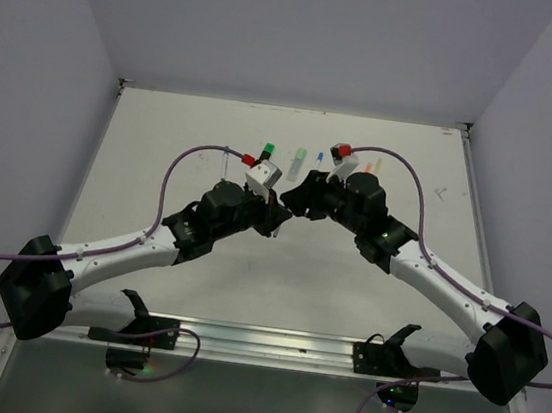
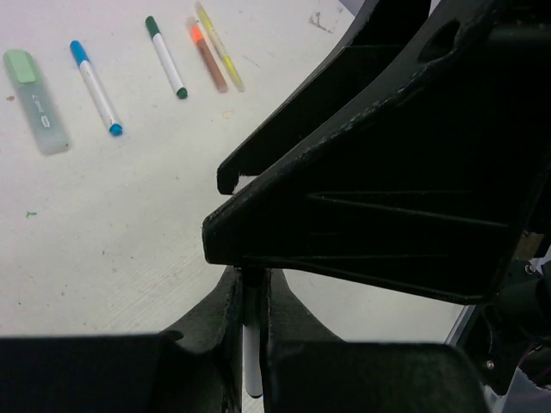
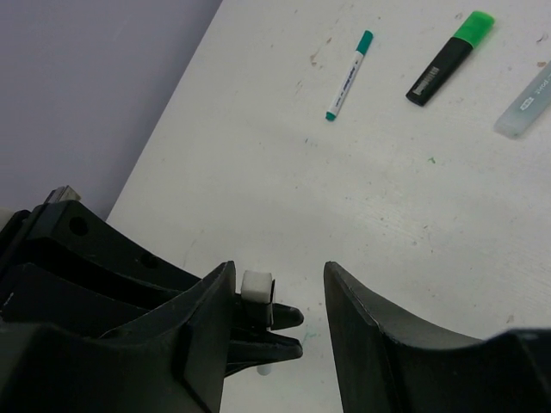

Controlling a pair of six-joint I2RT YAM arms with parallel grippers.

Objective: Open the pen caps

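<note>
My left gripper moves down and back to the pen's lower end (image 1: pixel 275 233) (image 2: pixel 253 387) next and releases, since that end protrudes below it. The pen's top sits between my right gripper's fingers.
My left gripper (image 2: pixel 251 297) is shut on a thin white pen (image 2: pixel 251 353) and holds it upright above the table. In the right wrist view the pen's white end (image 3: pixel 256 286) sticks up from the left gripper's fingers, with a dark part just below it. I cannot tell whether that part is a cap. My right gripper (image 3: pixel 280 274) is open. The pen's end sits between its jaws, close against the left one. In the top view both grippers (image 1: pixel 291 203) meet at mid-table.
Pens lie at the back of the table: a mint highlighter (image 2: pixel 36 99), a blue-capped pen (image 2: pixel 95 86), a green-capped pen (image 2: pixel 165 56), an orange pen (image 2: pixel 208 56) and a yellow pen (image 2: pixel 219 43). A black marker with a bright green cap (image 3: pixel 449 56) and a teal-capped pen (image 3: pixel 349 73) lie apart.
</note>
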